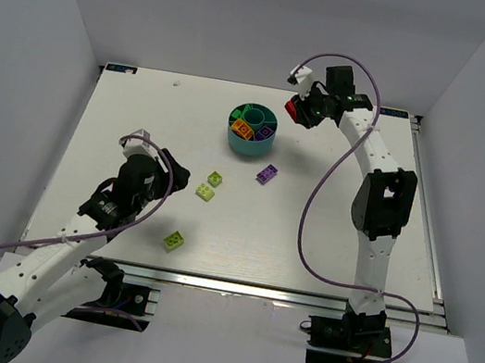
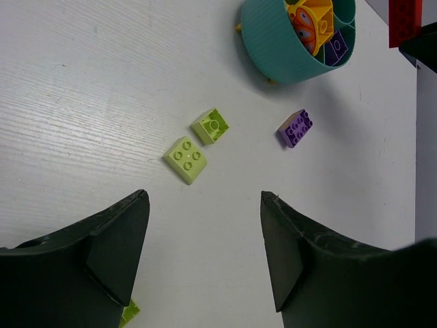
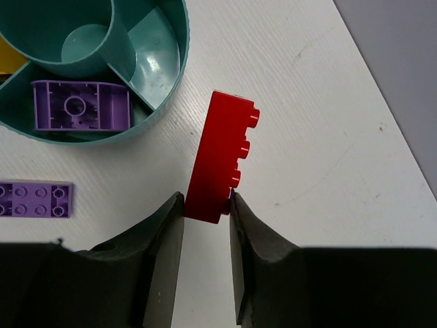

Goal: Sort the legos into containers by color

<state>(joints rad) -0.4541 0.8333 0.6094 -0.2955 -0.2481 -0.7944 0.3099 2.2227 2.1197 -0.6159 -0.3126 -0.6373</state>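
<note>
Next, my right gripper needs to move the red brick over the teal bowl, then bring the red brick down to the bowl's section beside the purple brick's.
The round teal bowl stands at the table's far middle, with orange, yellow, green and purple bricks in its compartments. My right gripper is shut on a red brick and holds it above the table just right of the bowl. A purple brick lies in a near compartment. A loose purple brick lies on the table below the bowl. Three lime green bricks lie on the table. My left gripper is open and empty, hovering short of two of them.
White walls enclose the table on three sides. The table's front edge is a metal rail. The right arm's purple cable loops over the table's right half.
</note>
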